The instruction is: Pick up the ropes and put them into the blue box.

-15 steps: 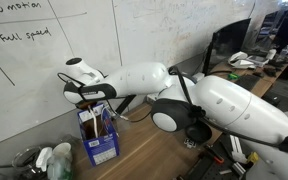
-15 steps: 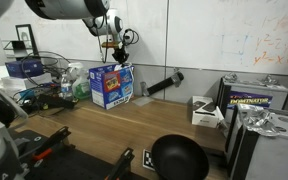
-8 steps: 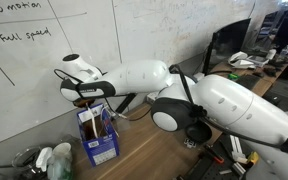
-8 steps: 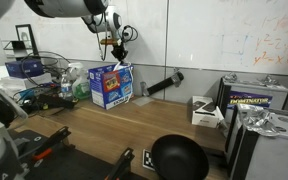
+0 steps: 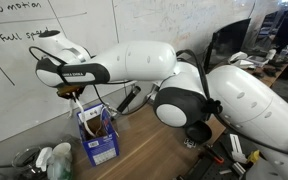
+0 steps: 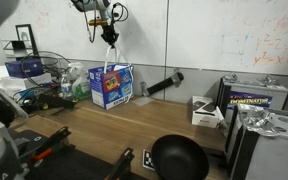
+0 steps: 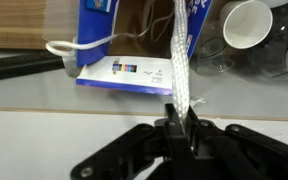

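The blue box's open top point(image 5: 94, 122) point(image 7: 141, 32) lies below my gripper. My gripper lowers and shifts toward the left in the wrist view over that opening next.
My gripper point(image 7: 178, 112) is shut on a white braided rope point(image 7: 180, 50) and holds it high above the blue box point(image 7: 134, 72). The rope hangs straight down from the jaws to the box's open top. In both exterior views the gripper point(image 6: 108, 31) point(image 5: 76, 96) is well above the box point(image 6: 111, 86) point(image 5: 97, 136), which stands against the whiteboard wall. The rope point(image 6: 110, 55) shows as a thin white strand between them. A white loop point(image 7: 69, 47) hangs over the box's side.
A spray bottle, a clear jar and cups point(image 5: 52, 158) are beside the box. A black bowl point(image 6: 179, 158) sits at the table's front. A black cylinder point(image 6: 161, 84), a small white box point(image 6: 205, 110) and a printed carton point(image 6: 255, 98) lie further along the table.
My gripper has risen well above the box, drawing the white rope up taut with it. The arm has moved slightly to the left in both exterior views.
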